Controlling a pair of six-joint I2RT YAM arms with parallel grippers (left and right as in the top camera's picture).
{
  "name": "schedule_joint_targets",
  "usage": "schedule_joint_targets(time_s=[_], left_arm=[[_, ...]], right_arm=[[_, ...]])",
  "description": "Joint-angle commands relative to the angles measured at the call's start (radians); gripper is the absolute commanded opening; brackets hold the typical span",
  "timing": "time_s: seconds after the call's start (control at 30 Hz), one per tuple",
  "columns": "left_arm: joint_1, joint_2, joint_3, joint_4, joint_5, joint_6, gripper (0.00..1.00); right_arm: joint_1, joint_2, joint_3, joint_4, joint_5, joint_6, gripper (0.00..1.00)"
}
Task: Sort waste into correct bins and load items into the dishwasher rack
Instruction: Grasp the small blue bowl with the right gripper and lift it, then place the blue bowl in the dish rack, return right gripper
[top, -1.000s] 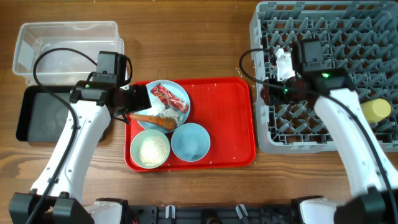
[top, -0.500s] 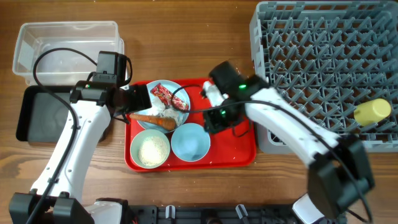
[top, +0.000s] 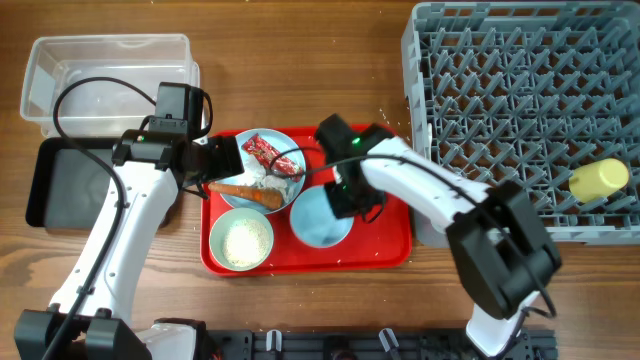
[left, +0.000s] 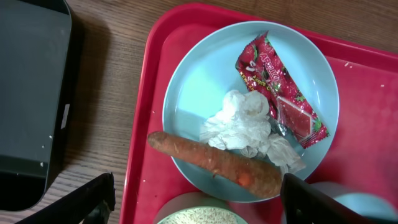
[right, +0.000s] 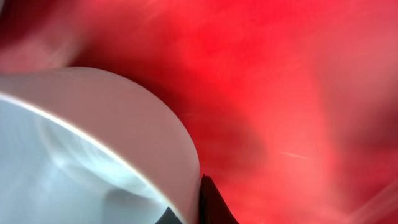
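My right gripper lifts the empty bowl over the rack's side next. This comes first, to get outward to the free far corner of the rack (top: 520, 80) beyond the yellow cup.
A pale blue plate (top: 292, 150) on the red tray (top: 385, 160) holds a red wrapper (left: 277, 87), crumpled white paper (left: 245, 124) and a carrot (left: 211, 160). My left gripper (left: 199, 210) is open just above the plate's near edge and a bowl of rice (top: 245, 241). My right gripper (top: 347, 198) is shut on the rim of the empty pale blue bowl (top: 318, 228). In the right wrist view one finger presses the bowl's (right: 93, 155) outer wall. A yellow cup (top: 598, 178) lies in the grey rack (top: 520, 80). No spoon is in view.
A clear tub (top: 105, 70) stands at the back left with a black tray (top: 65, 185) in front of it, left of the red tray. The rack's left wall stands close to the red tray's right edge.
My right arm has swung from over the rack to the red tray and come down on the empty bowl, which has shifted slightly right. The left arm has not moved.
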Motion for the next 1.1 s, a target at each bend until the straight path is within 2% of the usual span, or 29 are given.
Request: schedule_joint_targets(time_s=[0.0, 0.07, 0.2, 0.33, 0.4, 0.53, 0.67, 0.8, 0.9, 1.07], left_arm=[[0.007, -0.017, 0.005, -0.003, -0.009, 0.002, 0.85], [0.007, -0.017, 0.005, -0.003, -0.009, 0.002, 0.85], [0.007, -0.017, 0.005, -0.002, -0.009, 0.002, 0.85], [0.007, -0.017, 0.005, 0.008, -0.009, 0.002, 0.86], [0.007, -0.017, 0.005, 0.011, -0.009, 0.002, 0.85], [0.007, -0.017, 0.005, 0.012, -0.009, 0.002, 0.86], [0.007, -0.017, 0.005, 0.012, -0.009, 0.002, 0.86], [0.007, -0.017, 0.005, 0.011, -0.002, 0.002, 0.86], [0.007, -0.017, 0.005, 0.011, -0.002, 0.001, 0.86], [0.007, -0.017, 0.005, 0.012, -0.002, 0.001, 0.86]], right_arm=[[-0.116, -0.178, 0.101, -0.025, 0.195, -0.002, 0.04], [-0.202, -0.274, 0.130, -0.013, 0.308, -0.032, 0.04], [-0.401, -0.440, 0.142, 0.145, 0.610, -0.210, 0.04], [-0.568, -0.451, 0.142, 0.368, 0.715, -0.452, 0.04], [-0.656, -0.426, 0.141, 0.474, 0.750, -0.523, 0.04], [-0.846, -0.338, 0.141, 0.725, 0.879, -0.552, 0.04], [-0.963, -0.203, 0.141, 0.929, 0.991, -0.565, 0.04], [-1.035, -0.040, 0.141, 1.118, 1.091, -0.659, 0.04], [-1.063, 0.045, 0.141, 1.172, 1.099, -0.681, 0.04], [-1.067, 0.129, 0.141, 1.139, 1.099, -0.666, 0.04]])
